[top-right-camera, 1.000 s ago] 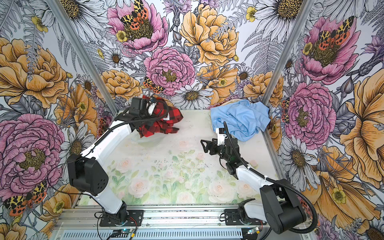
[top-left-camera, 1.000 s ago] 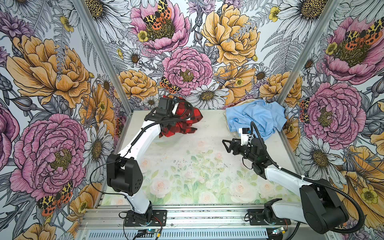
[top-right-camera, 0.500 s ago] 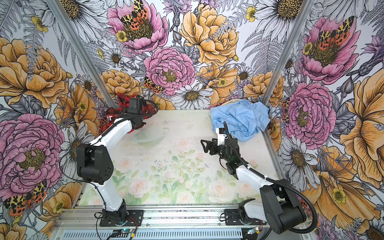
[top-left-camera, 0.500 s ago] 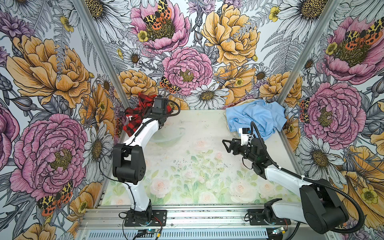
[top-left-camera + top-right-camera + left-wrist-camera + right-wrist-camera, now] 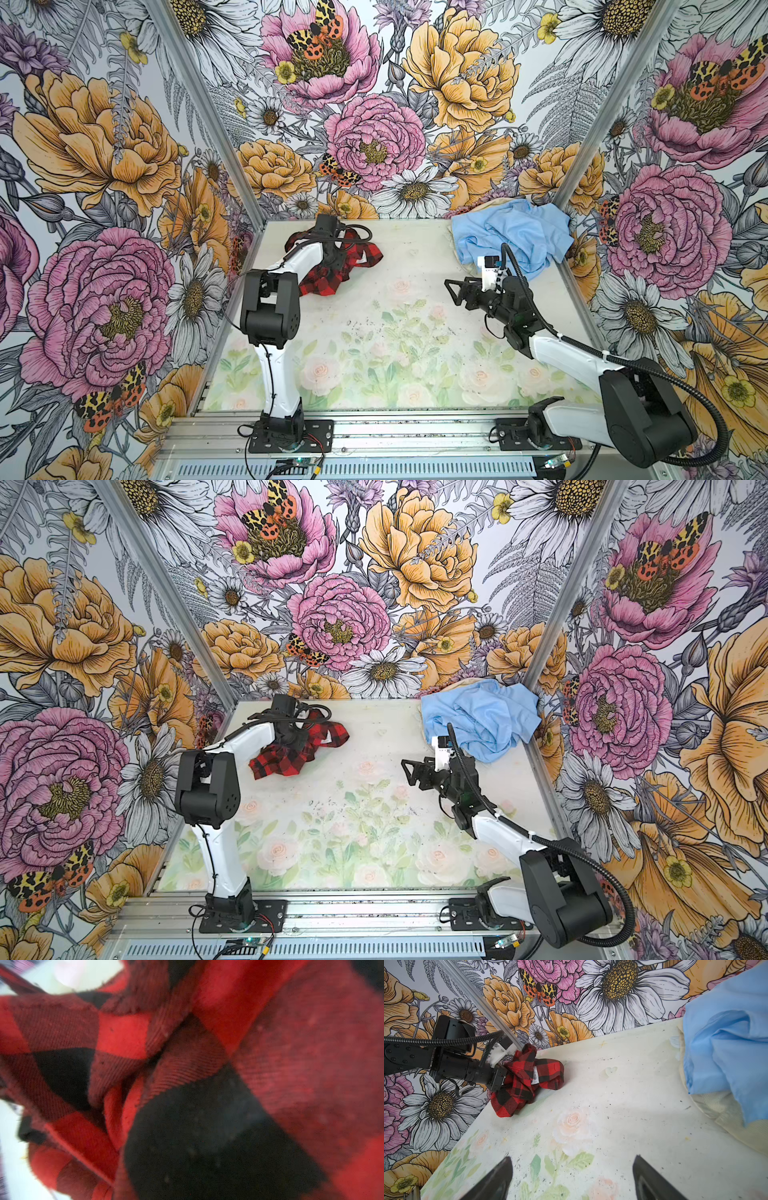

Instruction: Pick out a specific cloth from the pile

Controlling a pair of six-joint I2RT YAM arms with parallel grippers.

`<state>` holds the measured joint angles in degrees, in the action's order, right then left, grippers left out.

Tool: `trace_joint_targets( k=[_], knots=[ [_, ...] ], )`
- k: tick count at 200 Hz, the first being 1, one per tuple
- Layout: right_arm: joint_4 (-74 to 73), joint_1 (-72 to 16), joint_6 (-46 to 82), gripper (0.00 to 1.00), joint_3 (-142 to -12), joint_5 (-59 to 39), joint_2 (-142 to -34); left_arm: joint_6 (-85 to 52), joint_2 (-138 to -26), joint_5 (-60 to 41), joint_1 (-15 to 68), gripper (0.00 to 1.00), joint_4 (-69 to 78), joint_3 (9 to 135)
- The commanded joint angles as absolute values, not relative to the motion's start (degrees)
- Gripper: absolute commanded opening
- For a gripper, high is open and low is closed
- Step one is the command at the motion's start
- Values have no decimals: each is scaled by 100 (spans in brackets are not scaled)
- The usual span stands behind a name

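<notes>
The bare tabletop by the side (image 5: pixel 274 237) lies beside my left gripper, away from the pile, so it will next swing toward the side and release the plaid cloth there.
The red-and-black plaid cloth (image 5: pixel 328 276) (image 5: pixel 282 758) (image 5: pixel 525 1084) is bunched at the table's back left, far from the pile, with its white label (image 5: pixel 535 1078) showing. My left gripper (image 5: pixel 334 257) (image 5: pixel 291 737) (image 5: pixel 505 1076) is shut on the cloth, its fingers buried in the folds. Plaid (image 5: pixel 187 1053) fills the left wrist view. The cloth's lower folds reach the table. The pile sits in the back right corner: a light-blue cloth (image 5: pixel 515 237) (image 5: pixel 482 717) (image 5: pixel 726 1043) over a cream cloth (image 5: pixel 737 1124). My right gripper (image 5: pixel 451 291) (image 5: pixel 409 771) (image 5: pixel 571 1160) is open and empty, left of the pile.
The floral table mat (image 5: pixel 395 332) lies between the two arms. Flower-printed walls close the back and both sides, with a metal corner post (image 5: pixel 232 166) just behind the plaid cloth. A metal rail (image 5: pixel 395 428) carries both arm bases at the front.
The left gripper swung the plaid cloth left against the wall, then back right and lower onto the table's back left. The right arm has not moved.
</notes>
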<state>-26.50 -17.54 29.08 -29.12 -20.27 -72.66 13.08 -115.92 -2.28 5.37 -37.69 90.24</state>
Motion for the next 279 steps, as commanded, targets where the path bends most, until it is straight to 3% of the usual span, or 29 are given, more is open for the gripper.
trace_joint_targets(
  k=[1, 64, 102, 172, 201, 224, 237, 279],
  knots=[
    [-2870, -1720, 2936, 90, -2874, -2103, -7246, 753, -11299, -2699, 117, 0, -3988, 9140],
    [-2899, -1717, 2951, 90, -2889, -2122, -7313, -30, -11339, -5408, -965, 0, -3936, 9229],
    [-2933, -1717, 2962, 90, -2897, -2146, -7393, -543, -11218, -6289, -1054, 0, -3488, 9132],
    [-2962, -1718, 2988, 90, -2899, -2171, -7412, -1140, -11373, -3443, -1470, 0, -3402, 8837],
    [-2975, -1720, 2988, 90, -2908, -2195, -7467, -1390, -11592, -3371, -1574, 0, -3270, 8883],
    [-2979, -1721, 2990, 90, -2922, -2189, -7501, -1634, -11770, -2515, -1565, 0, -3323, 8859],
    [-2980, -1718, 2987, 90, -2920, -2193, -7513, -1601, -11882, -2155, -1510, 15, -3472, 8904],
    [-2958, -1720, 2981, 90, -2908, -2176, -7447, -1177, -11743, -920, -1134, 35, -3739, 9008]
  ],
)
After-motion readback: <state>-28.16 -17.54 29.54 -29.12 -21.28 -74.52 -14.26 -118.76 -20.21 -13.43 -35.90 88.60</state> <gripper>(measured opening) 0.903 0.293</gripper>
